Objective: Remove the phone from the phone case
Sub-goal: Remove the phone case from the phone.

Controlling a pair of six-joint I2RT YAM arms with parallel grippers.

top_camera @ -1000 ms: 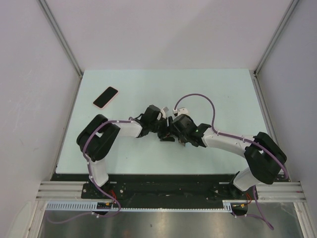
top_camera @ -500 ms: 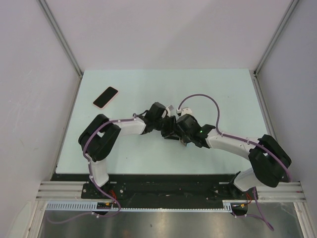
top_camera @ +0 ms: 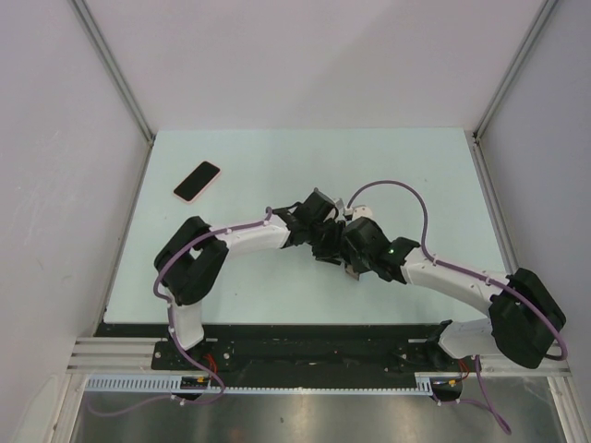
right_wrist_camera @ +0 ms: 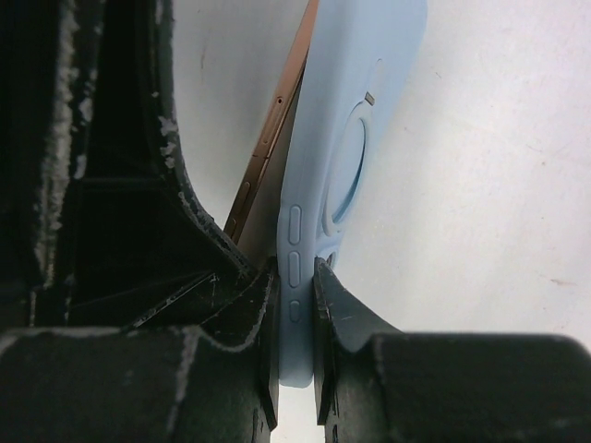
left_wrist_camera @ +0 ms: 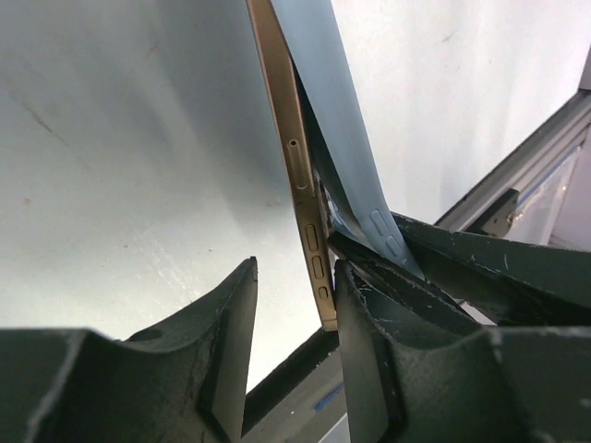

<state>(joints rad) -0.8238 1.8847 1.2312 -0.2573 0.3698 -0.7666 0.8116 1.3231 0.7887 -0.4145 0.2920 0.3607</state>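
Note:
My right gripper will next pull the phone case away from the phone and let go of it, because bare tabletop lies to the gripper's right in the top view.
A gold phone [left_wrist_camera: 288, 157] stands on edge, partly peeled away from its light-blue phone case [left_wrist_camera: 323, 92] at the near end. My left gripper [left_wrist_camera: 295, 277] is open around the phone's lower edge. The phone rests against the right finger [left_wrist_camera: 365, 351], and a gap stays between it and the left finger [left_wrist_camera: 226, 351]. My right gripper [right_wrist_camera: 295, 268] is shut on the button edge of the case [right_wrist_camera: 369, 92], with the phone's gold rim [right_wrist_camera: 261, 148] just left of it. In the top view the left gripper [top_camera: 323, 231] and right gripper [top_camera: 343, 247] meet mid-table and hide phone and case.
A second phone with a pink rim [top_camera: 197, 181] lies flat at the table's far left. The pale table [top_camera: 397, 175] is bounded by white walls and metal rails. A purple cable [top_camera: 397, 189] loops above the right arm.
Both arms have shifted right and slightly nearer, carrying phone and case along. The left jaws have narrowed around the phone's edge. The right grip on the case is unchanged.

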